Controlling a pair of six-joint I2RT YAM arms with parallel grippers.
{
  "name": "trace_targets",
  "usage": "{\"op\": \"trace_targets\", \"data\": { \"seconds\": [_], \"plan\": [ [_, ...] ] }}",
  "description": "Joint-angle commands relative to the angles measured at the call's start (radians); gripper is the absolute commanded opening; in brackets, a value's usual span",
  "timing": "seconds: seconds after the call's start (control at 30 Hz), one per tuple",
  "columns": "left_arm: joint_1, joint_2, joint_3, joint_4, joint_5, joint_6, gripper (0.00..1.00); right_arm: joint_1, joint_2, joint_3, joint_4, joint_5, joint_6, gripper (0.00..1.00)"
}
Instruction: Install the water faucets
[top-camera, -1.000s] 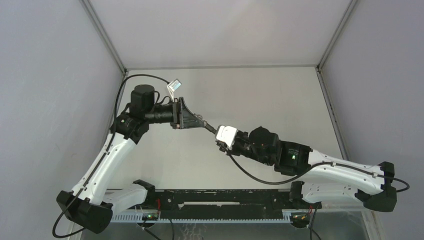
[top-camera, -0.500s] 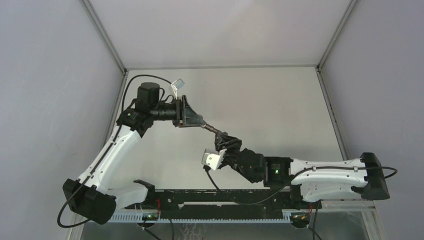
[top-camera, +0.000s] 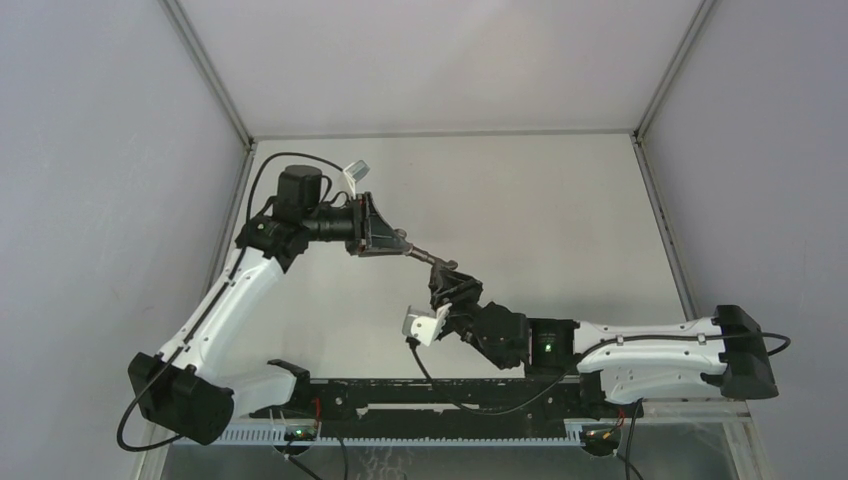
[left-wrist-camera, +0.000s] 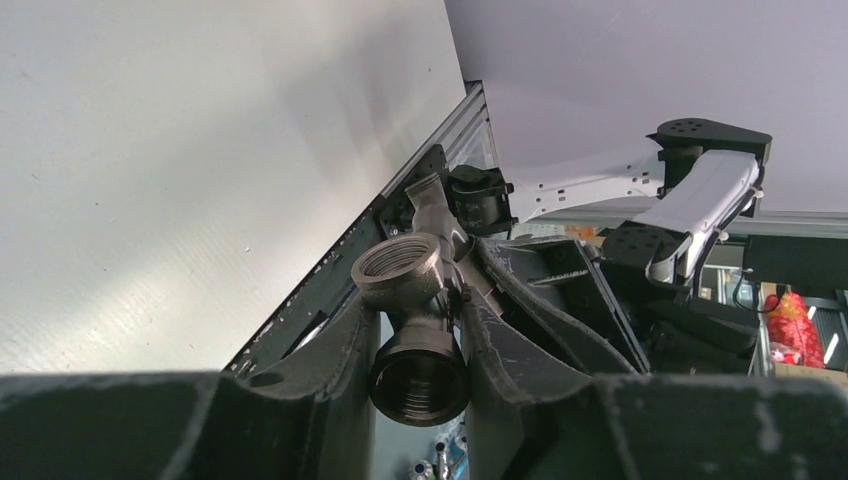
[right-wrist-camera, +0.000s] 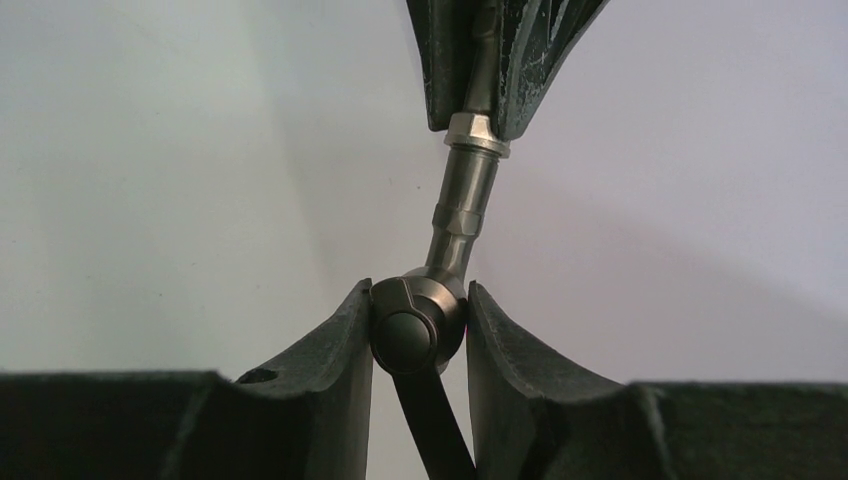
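The tabletop outward of my right gripper is bare. My left gripper should move down and to the right in the top view next and let go of the fitting (left-wrist-camera: 415, 335) there.
The water faucets are held in the air between my two grippers, the slim grey-brown stem (top-camera: 424, 256) bridging them. My left gripper (top-camera: 400, 243) is shut on the short stubby fitting (left-wrist-camera: 415, 335), whose two threaded openings show in the left wrist view between the fingers (left-wrist-camera: 500, 345). My right gripper (top-camera: 444, 277) is shut on the stem's round head (right-wrist-camera: 415, 325). The thin lever handle (right-wrist-camera: 432, 425) hangs down between its fingers. The stem (right-wrist-camera: 462, 215) rises to a hex nut (right-wrist-camera: 478, 131) at the left gripper's fingertips (right-wrist-camera: 445, 60). The joint itself is hidden.
The pale table top (top-camera: 540, 210) lies under both arms, with grey walls on three sides. The black rail (top-camera: 440, 395) with the arm bases runs along the near edge. My right arm (left-wrist-camera: 610, 185) shows in the left wrist view.
My right wrist has rolled, its camera swinging from above to the near side, and the right forearm has dropped towards the near edge. The left gripper has shifted slightly right. Both stay shut.
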Motion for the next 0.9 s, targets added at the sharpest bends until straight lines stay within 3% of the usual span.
{"op": "trace_targets", "data": {
  "seconds": [0.0, 0.07, 0.1, 0.17, 0.23, 0.27, 0.47, 0.57, 0.63, 0.73, 0.87],
  "plan": [
    [0.0, -0.064, 0.025, 0.044, -0.025, 0.065, 0.0, -0.043, -0.094, 0.06, -0.013, -0.191, 0.192, 0.0],
    [0.001, -0.077, 0.025, 0.054, -0.045, 0.06, 0.0, -0.075, -0.109, 0.088, -0.074, -0.268, 0.28, 0.0],
    [0.001, -0.079, 0.025, 0.059, -0.052, 0.054, 0.0, -0.081, -0.111, 0.096, -0.092, -0.28, 0.297, 0.15],
    [0.002, -0.071, 0.026, 0.071, -0.057, 0.035, 0.0, -0.084, -0.105, 0.101, -0.102, -0.278, 0.317, 0.65],
    [0.002, -0.056, 0.026, 0.082, -0.053, 0.015, 0.0, -0.084, -0.098, 0.102, -0.108, -0.271, 0.333, 0.91],
    [0.002, -0.048, 0.028, 0.091, -0.049, 0.007, 0.0, -0.085, -0.093, 0.103, -0.111, -0.264, 0.345, 0.95],
    [0.006, -0.022, 0.018, 0.123, -0.067, 0.007, 0.0, -0.132, -0.121, 0.149, -0.222, -0.349, 0.473, 1.0],
    [0.004, 0.01, -0.025, 0.175, -0.104, 0.073, 0.0, -0.228, -0.164, 0.214, -0.324, -0.592, 0.606, 1.0],
    [0.0, 0.056, -0.071, 0.253, -0.119, 0.105, 0.0, -0.351, -0.175, 0.254, -0.357, -0.736, 0.749, 1.0],
    [-0.039, 0.118, -0.114, 0.432, -0.123, 0.079, 0.0, -0.569, -0.154, 0.318, -0.415, -0.771, 1.02, 1.0],
    [-0.119, 0.287, 0.0, 0.464, -0.115, 0.091, 0.0, -0.885, -0.148, 0.341, -0.507, -0.694, 1.299, 1.0]
  ]
}}
